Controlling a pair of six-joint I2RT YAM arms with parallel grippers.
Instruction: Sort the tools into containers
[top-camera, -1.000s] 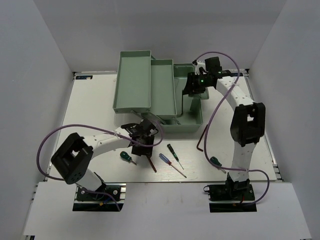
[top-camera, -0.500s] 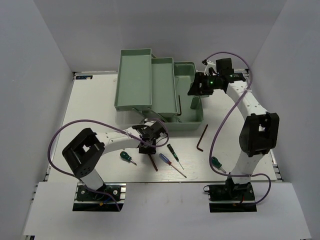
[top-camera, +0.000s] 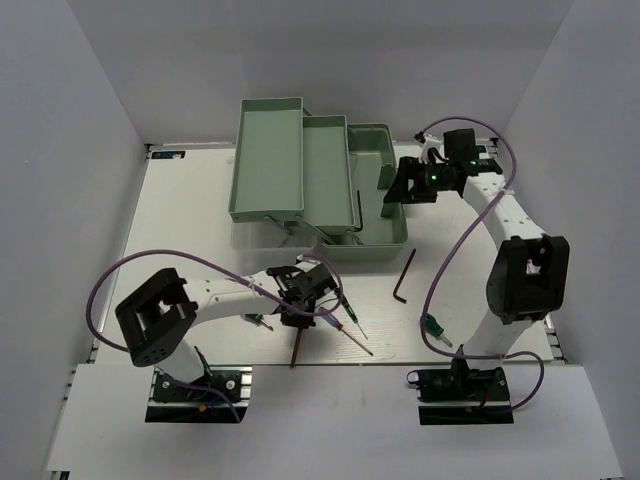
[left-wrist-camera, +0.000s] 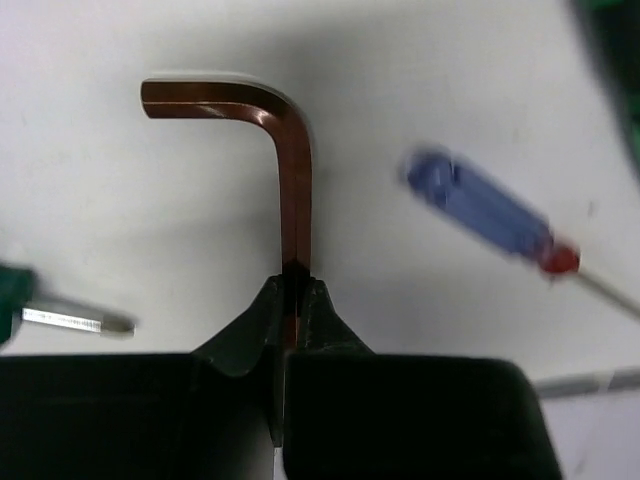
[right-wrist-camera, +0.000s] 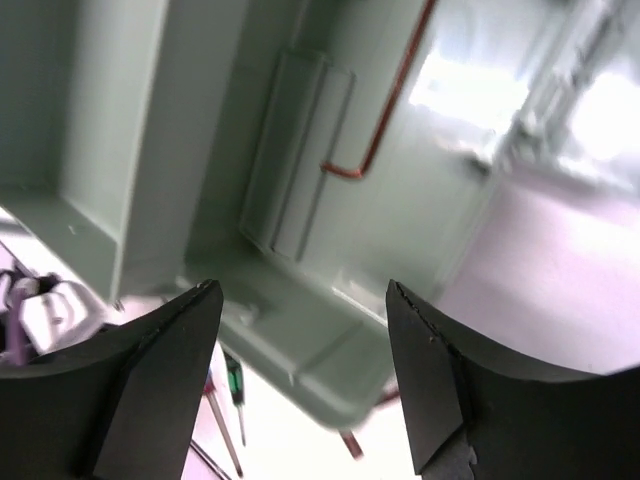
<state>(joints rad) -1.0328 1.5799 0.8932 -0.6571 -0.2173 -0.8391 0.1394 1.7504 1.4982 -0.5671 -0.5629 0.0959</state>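
Observation:
The hex key in my left gripper will go up and outward over the mint toolbox base next. I will then release it there, because another hex key is already inside.
My left gripper (top-camera: 300, 312) (left-wrist-camera: 293, 283) is shut on the long leg of a reddish L-shaped hex key (left-wrist-camera: 290, 170) (top-camera: 297, 352) low over the white table. A blue-handled screwdriver (left-wrist-camera: 482, 207) (top-camera: 330, 320) lies just to its right. The tip of a green-handled one (left-wrist-camera: 75, 321) lies to its left. My right gripper (top-camera: 402, 184) (right-wrist-camera: 302, 290) hangs open and empty over the right rim of the mint toolbox base (top-camera: 388, 236) (right-wrist-camera: 330, 350). A second hex key (top-camera: 358, 210) (right-wrist-camera: 385, 110) lies inside that base. A third hex key (top-camera: 403, 274) rests on the table.
Two mint trays (top-camera: 268, 160) (top-camera: 325, 178) fold out to the left of the base. A green-handled screwdriver (top-camera: 432, 325) lies by the right arm's base. A thin black-handled screwdriver (top-camera: 345, 302) lies beside the blue one. White walls enclose the table.
My left gripper closed on the hex key and drew it toward the near edge. My right gripper opened wider and moved right, to the right rim of the base.

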